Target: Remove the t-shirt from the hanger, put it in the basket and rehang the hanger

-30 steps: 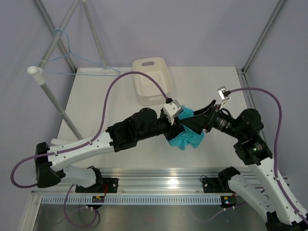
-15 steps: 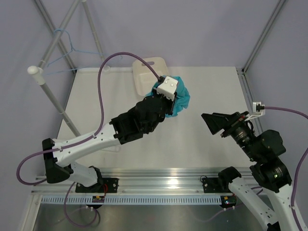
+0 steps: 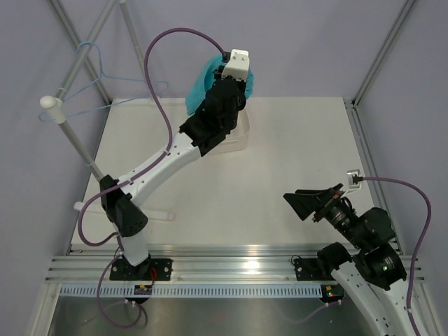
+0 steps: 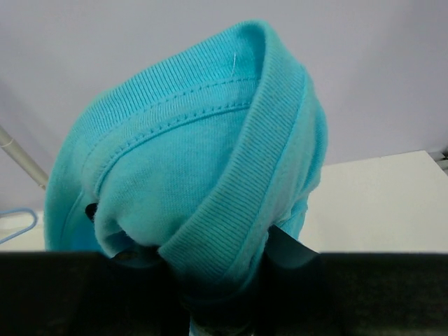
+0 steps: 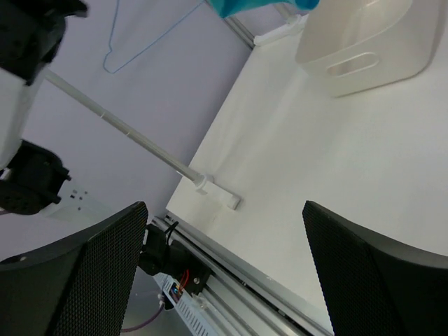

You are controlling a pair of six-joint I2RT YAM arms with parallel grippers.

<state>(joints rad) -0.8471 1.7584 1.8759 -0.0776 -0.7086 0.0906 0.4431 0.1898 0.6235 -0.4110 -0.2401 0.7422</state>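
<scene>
The hanger hangs bare, so next I will lower the bunched t-shirt in my left gripper into the white tub's open top (image 3: 241, 127) below it and release the t-shirt.
The teal t-shirt (image 3: 199, 87) is bunched in my left gripper (image 3: 215, 84), which is shut on it and holds it high over the far end of the white tub (image 3: 236, 137). In the left wrist view the shirt (image 4: 196, 168) fills the frame, its ribbed collar running down between the jaws of the left gripper (image 4: 213, 262). The light-blue wire hanger (image 3: 92, 68) hangs bare on the rack at the far left, apart from the shirt. My right gripper (image 3: 309, 203) is open and empty at the near right; in its own view the right gripper (image 5: 224, 269) faces the table.
The grey-white rack pole (image 3: 75, 143) slants along the table's left side, with its foot (image 5: 218, 194) on the table. The right wrist view also shows the tub (image 5: 364, 43), the hanger (image 5: 133, 40) and a corner of the shirt (image 5: 238, 5). Metal rails run along the near edge.
My left arm has carried the shirt from the table's middle up and back to above the tub. My right gripper has drawn away from the shirt to the near right.
</scene>
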